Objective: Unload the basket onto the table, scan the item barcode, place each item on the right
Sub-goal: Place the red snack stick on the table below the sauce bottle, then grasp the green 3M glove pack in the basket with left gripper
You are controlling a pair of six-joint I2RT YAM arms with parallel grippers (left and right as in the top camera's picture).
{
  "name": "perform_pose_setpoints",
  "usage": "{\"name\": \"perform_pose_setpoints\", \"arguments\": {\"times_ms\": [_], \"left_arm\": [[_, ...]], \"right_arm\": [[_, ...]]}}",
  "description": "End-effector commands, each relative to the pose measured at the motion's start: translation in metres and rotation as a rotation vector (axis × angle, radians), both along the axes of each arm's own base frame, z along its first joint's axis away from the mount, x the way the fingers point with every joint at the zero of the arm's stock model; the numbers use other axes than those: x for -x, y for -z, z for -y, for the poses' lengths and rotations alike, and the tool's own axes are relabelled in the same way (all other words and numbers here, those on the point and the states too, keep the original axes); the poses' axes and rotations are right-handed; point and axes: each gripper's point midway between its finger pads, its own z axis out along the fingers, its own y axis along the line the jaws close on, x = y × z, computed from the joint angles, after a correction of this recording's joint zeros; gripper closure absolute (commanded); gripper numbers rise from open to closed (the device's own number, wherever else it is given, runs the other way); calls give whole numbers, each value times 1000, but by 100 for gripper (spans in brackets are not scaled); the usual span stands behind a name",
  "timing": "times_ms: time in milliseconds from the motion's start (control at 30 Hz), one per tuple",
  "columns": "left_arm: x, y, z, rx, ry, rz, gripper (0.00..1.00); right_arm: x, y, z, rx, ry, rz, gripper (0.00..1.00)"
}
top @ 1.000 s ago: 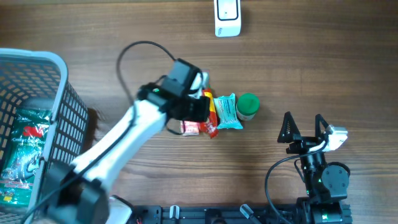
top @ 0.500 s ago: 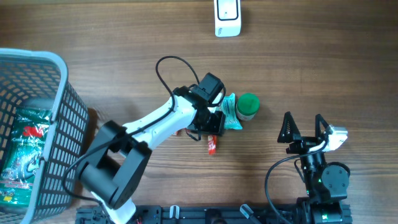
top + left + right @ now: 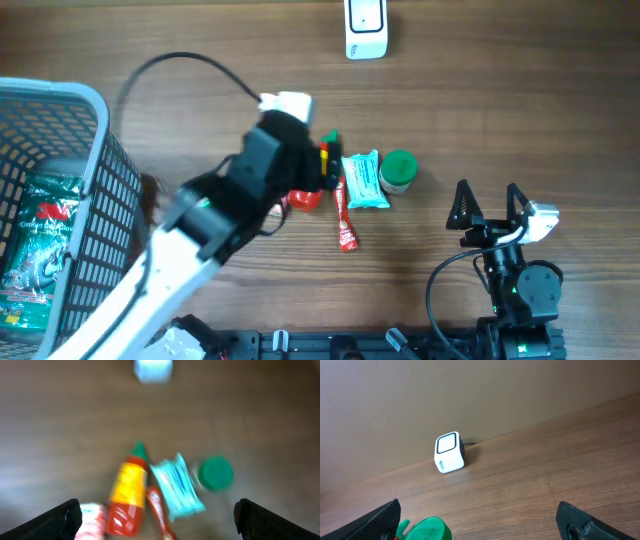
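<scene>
My left gripper moves over the grey basket and down onto the green bag [image 3: 42,246] next, since the bag lies below it, to its left in the overhead view.
A cluster of items lies mid-table: a red sauce bottle [image 3: 129,492] with a yellow label and green tip, a thin red sachet [image 3: 345,220], a teal packet [image 3: 365,180], a green-capped jar [image 3: 400,170] and a red-white packet [image 3: 92,520]. The white barcode scanner [image 3: 366,25] stands at the far edge. My left gripper [image 3: 157,512] hovers above the cluster, open and empty, and its view is blurred. My right gripper [image 3: 488,195] rests open and empty to the right of the jar. The scanner [image 3: 449,452] faces it.
A grey mesh basket [image 3: 95,150] stands at the left edge with a green bag [image 3: 40,240] inside. The left arm [image 3: 250,185] and its cable stretch from the front left over the left part of the cluster.
My left jaws went from shut to wide open. The left arm has swung about over the items, and the thin red sachet now lies uncovered beside the teal packet. The right arm is still.
</scene>
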Motion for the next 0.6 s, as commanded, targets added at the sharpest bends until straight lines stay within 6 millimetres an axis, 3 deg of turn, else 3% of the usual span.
{"name": "perform_pose_setpoints", "arguments": {"times_ms": [0, 67, 133, 167, 233, 267, 300, 333, 467, 567], "left_arm": [[-12, -85, -78, 41, -271, 241, 0], [-8, -131, -131, 124, -441, 340, 0], [3, -157, -188, 172, -633, 408, 0], [11, -161, -220, 196, -757, 422, 0], [32, -143, -276, 262, -1030, 370, 0], [50, -122, -313, 318, -1246, 306, 0], [58, -113, -327, 340, -1332, 282, 0], [74, -96, -355, 397, -1513, 243, 0], [104, -42, -406, 611, -1885, 77, 0], [112, -3, -431, 659, -1998, -74, 0]], "right_arm": [[0, -2, 1, 11, 6, 10, 0], [0, -2, 1, 11, 6, 10, 0], [0, -2, 1, 11, 6, 10, 0], [0, -2, 1, 11, 6, 10, 0], [0, -2, 1, 11, 5, 10, 0], [0, -2, 1, 11, 6, 10, 0], [0, -2, 1, 10, 6, 10, 0], [0, -2, 1, 11, 5, 10, 0], [0, -2, 1, 11, 6, 10, 0], [0, -2, 1, 11, 6, 10, 0]]}}
